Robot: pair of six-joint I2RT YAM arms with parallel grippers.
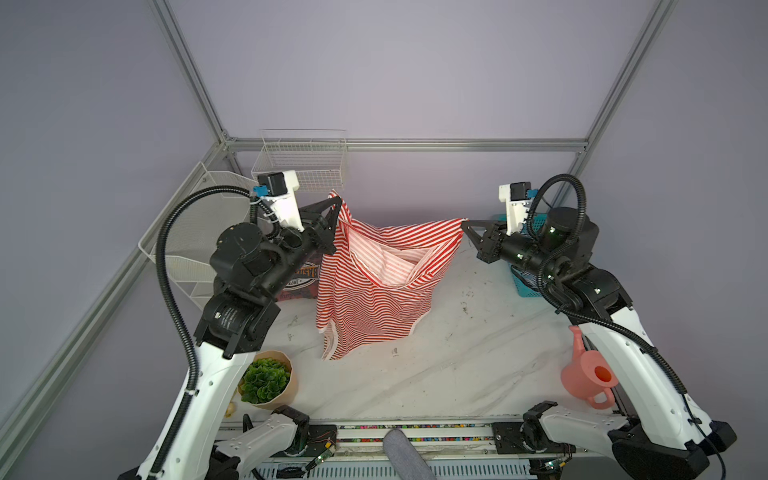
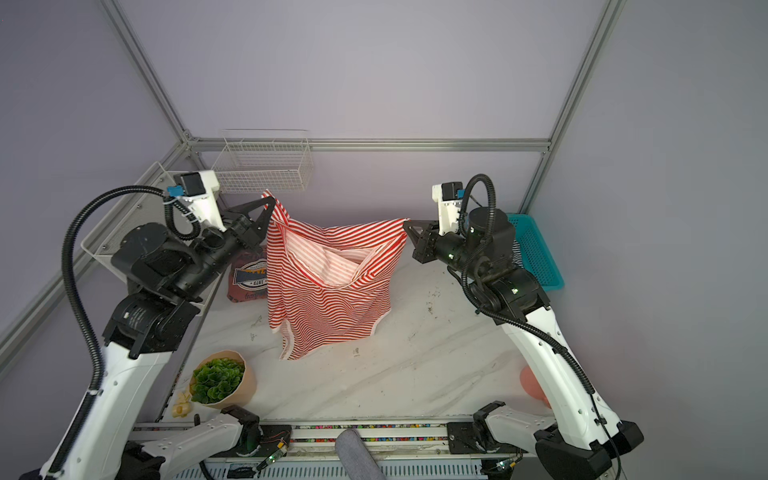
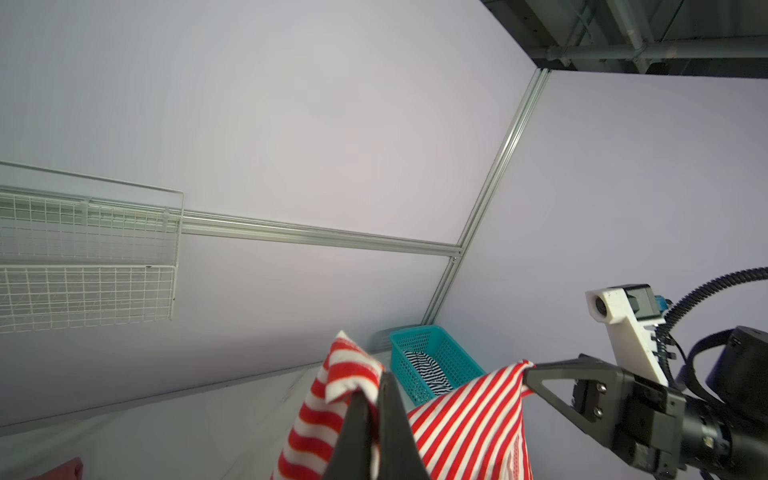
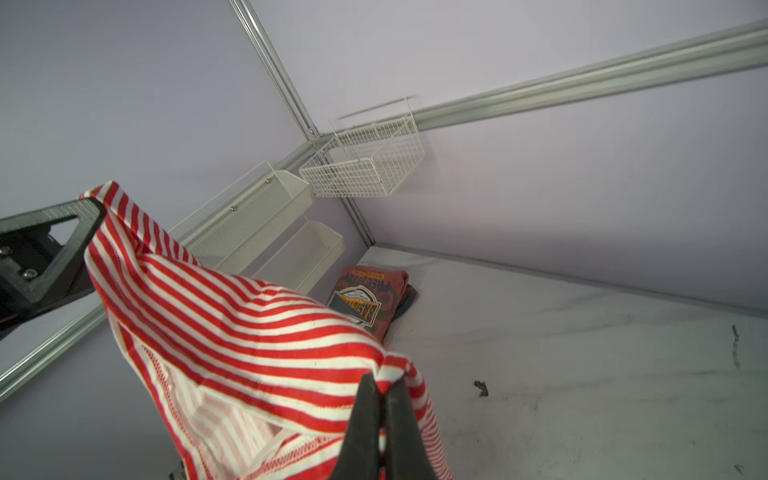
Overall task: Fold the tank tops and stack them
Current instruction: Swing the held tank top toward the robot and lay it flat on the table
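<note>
My right gripper will next go down and back to the bare marble nearer my base, letting go of the tank top's corner.
The red-and-white striped tank top [image 1: 374, 299] [image 2: 328, 299] hangs spread in the air above the marble table [image 1: 457, 353], and its lower hem touches the tabletop. My left gripper [image 1: 338, 199] [image 3: 376, 386] is shut on one upper corner of it. My right gripper [image 1: 463, 222] [image 4: 384, 386] is shut on the opposite upper corner, slightly lower. The cloth sags between them with its pale inside showing. The navy-and-white striped tank top [image 3: 428, 370] lies bunched in the teal basket [image 3: 436, 357] at the back right, behind my right arm.
A folded rust-red garment [image 1: 301, 278] with a badge print lies at the back left. A potted green plant [image 1: 266, 380] stands front left, a pink watering can [image 1: 590, 378] front right. A white wire basket [image 1: 301, 166] and a mesh shelf [image 1: 187, 232] hang on the walls.
</note>
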